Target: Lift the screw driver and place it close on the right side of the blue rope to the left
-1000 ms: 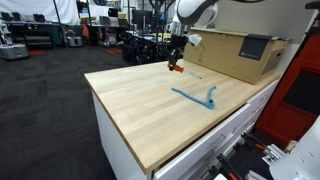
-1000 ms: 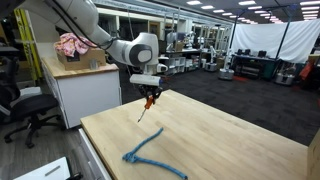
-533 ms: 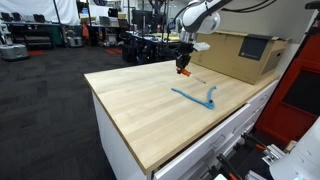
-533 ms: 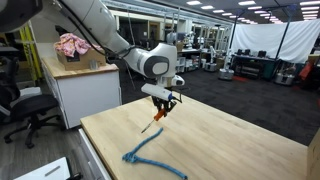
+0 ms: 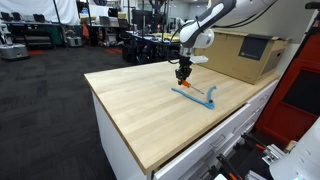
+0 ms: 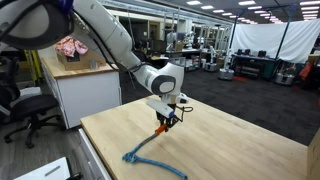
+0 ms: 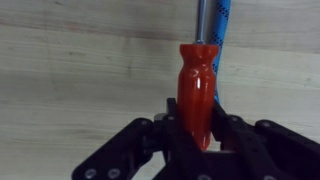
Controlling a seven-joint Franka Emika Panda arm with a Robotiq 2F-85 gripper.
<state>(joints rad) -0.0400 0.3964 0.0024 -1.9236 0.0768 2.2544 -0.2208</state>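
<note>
My gripper lowers the orange handle toward the wooden table beside the blue rope next, before opening.
My gripper (image 7: 196, 125) is shut on the screw driver's orange handle (image 7: 197, 85); the thin silver shaft runs up and out of the wrist view. In both exterior views the gripper (image 5: 183, 71) (image 6: 165, 120) holds the screw driver (image 6: 160, 126) tilted, a little above the wooden table, right over the blue rope. The blue rope (image 5: 194, 96) lies on the table, mostly straight with a hooked end; it also shows in an exterior view (image 6: 146, 155). In the wrist view a short piece of blue rope (image 7: 224, 22) shows beside the shaft.
A large cardboard box (image 5: 238, 52) stands at the back of the wooden table (image 5: 130, 105). The table's edges drop off near the rope (image 6: 110, 158). A side table with a pink object (image 6: 70, 45) stands behind the arm.
My gripper has carried the screw driver across the table from the side away from the box to just over the blue rope, and lowered it.
</note>
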